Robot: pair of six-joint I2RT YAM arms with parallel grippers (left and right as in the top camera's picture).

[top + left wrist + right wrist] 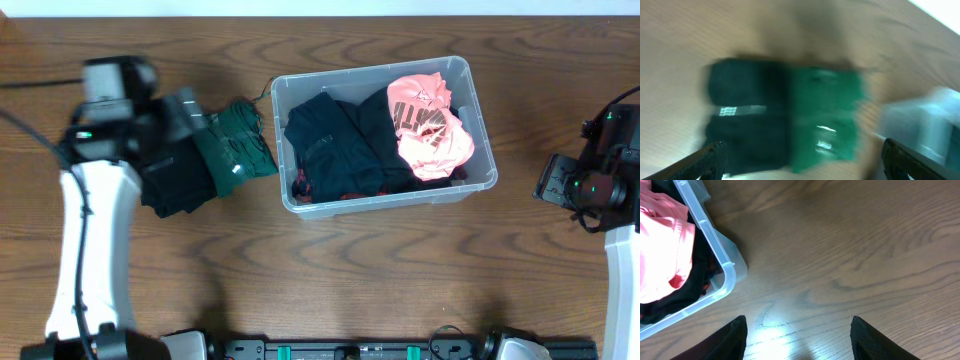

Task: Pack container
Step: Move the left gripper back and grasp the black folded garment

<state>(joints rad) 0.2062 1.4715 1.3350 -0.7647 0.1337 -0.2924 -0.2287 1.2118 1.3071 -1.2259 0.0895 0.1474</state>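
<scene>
I need to lower the open fingers of my left gripper onto the black garment [180, 185] at its edge farthest from the green garment, because the black one is below and still outside the container.
The clear plastic container [480, 100] sits at centre right of the table. It holds black clothes [335, 140] and a pink garment [430, 125]. It also shows in the right wrist view [715, 255] and, blurred, in the left wrist view [930, 125]. Left of it lie a folded green garment [240, 140] and a black garment [180, 185]; both show blurred in the left wrist view, green [827, 115] and black [745, 115]. My left gripper [800, 160] is open above them. My right gripper [797, 335] is open and empty over bare wood right of the container.
The wooden table [350, 270] extends in front of the container. The left arm's white link [90, 240] runs down the left side. The right arm [600, 180] is at the right edge. A black rail [350, 350] lies along the front edge.
</scene>
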